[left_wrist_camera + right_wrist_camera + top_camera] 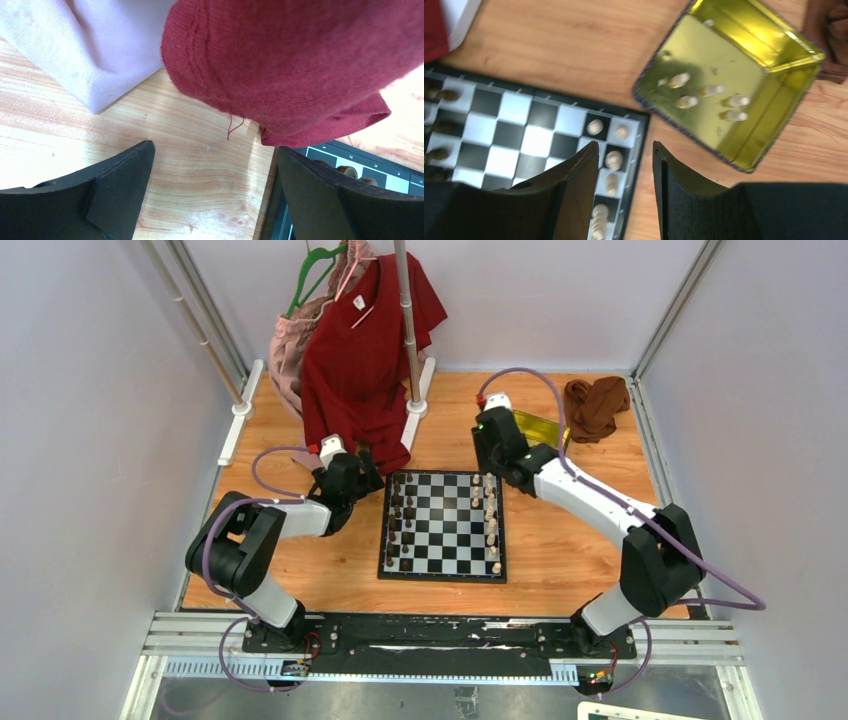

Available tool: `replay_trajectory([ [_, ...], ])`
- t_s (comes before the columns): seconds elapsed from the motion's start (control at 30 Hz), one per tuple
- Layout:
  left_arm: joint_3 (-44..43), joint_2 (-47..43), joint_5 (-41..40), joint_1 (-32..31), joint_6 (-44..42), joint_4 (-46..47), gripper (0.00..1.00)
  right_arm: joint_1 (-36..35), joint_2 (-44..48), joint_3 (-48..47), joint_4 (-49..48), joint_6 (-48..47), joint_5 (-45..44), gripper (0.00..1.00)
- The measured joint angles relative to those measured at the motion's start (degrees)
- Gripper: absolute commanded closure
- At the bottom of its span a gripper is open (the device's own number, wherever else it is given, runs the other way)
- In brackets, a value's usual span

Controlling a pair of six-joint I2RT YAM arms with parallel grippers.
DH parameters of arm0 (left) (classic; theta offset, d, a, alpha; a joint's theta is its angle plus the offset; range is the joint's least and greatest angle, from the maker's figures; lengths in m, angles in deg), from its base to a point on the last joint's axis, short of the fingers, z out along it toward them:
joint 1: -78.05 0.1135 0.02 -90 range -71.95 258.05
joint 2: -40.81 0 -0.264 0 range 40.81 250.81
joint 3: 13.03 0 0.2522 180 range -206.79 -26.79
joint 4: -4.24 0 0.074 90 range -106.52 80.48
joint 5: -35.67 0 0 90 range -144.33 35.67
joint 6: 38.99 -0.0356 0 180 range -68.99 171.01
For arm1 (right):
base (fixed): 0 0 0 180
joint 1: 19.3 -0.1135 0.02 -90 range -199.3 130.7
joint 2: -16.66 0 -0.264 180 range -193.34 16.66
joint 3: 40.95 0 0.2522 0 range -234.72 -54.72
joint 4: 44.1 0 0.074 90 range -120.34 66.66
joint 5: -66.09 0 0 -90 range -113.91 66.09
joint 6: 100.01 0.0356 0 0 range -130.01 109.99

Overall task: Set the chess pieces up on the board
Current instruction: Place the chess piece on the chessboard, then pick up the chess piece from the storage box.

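Note:
My right gripper moves over the gold tin (729, 85) and down onto the cream piece nearest the rack-side edge (679, 80) next, as the inner cream column has empty squares.
The chessboard (443, 527) lies at the table's middle. Dark pieces (399, 523) stand along its left side and cream pieces (491, 517) along its right side. In the right wrist view the board (514, 122) shows with cream pieces (613, 160) in its edge column, and several cream pieces (687, 101) lie in the gold tin (729, 85). My right gripper (625, 150) is open and empty above the board's far right corner. My left gripper (215, 155) is open and empty over bare wood just left of the board's far left corner (350, 160).
A red shirt (368, 350) and a pink garment (295, 340) hang from a rack (407, 330) at the back left; the red cloth (290, 65) drapes just beyond my left fingers. A brown cloth (597, 405) lies at the back right beside the tin (540, 427).

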Motion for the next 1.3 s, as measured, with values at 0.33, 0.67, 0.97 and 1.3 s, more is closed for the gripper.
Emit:
replay_trajectory([
  [0.33, 0.0, 0.0, 0.0, 0.0, 0.0, 0.0, 0.0, 15.1, -8.2, -6.2, -0.1, 0.0, 2.6, 0.57],
  [0.67, 0.0, 0.0, 0.0, 0.0, 0.0, 0.0, 0.0, 18.0, -18.0, -9.5, -0.1, 0.0, 7.4, 0.59],
  [0.97, 0.0, 0.0, -0.1, 0.0, 0.0, 0.0, 0.0, 18.8, -21.5, -12.5, -0.8, 0.0, 9.6, 0.61],
  [1.3, 0.0, 0.0, -0.1, 0.0, 0.0, 0.0, 0.0, 19.2, -25.2, -14.0, -1.2, 0.0, 10.5, 0.64],
])
